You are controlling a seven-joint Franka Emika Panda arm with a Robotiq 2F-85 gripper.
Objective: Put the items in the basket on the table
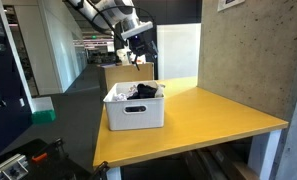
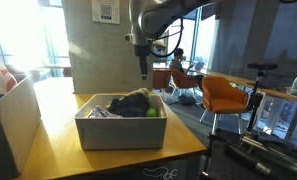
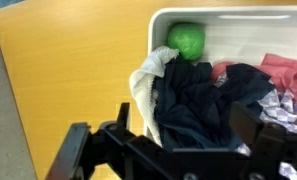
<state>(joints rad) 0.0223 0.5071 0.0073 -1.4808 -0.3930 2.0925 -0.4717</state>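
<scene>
The folds of the dark blue cloth stick up above the basket's rim. My gripper should next turn as it goes down from above the basket onto the raised top of the dark blue cloth [image 2: 134, 101].
A white basket [image 1: 134, 109] stands on the yellow table [image 1: 218, 112]; it also shows in an exterior view [image 2: 120, 131] and in the wrist view [image 3: 160, 22]. It holds a dark blue cloth [image 3: 196, 100], a white cloth [image 3: 143, 92], a green ball [image 3: 186, 40], a pink cloth [image 3: 286, 70] and a patterned cloth [image 3: 285, 104]. The dark cloth [image 2: 132, 101] rises above the rim. My gripper [image 1: 138, 57] hangs open and empty above the basket [image 2: 142, 68]. In the wrist view its fingers [image 3: 183, 125] straddle the dark cloth from above.
A concrete wall [image 1: 250, 45] borders the table. An orange chair [image 2: 224, 95] and desks stand beyond the table edge. A white box [image 2: 10, 125] sits at the table's near corner. Bare tabletop [image 3: 68, 70] lies beside the basket.
</scene>
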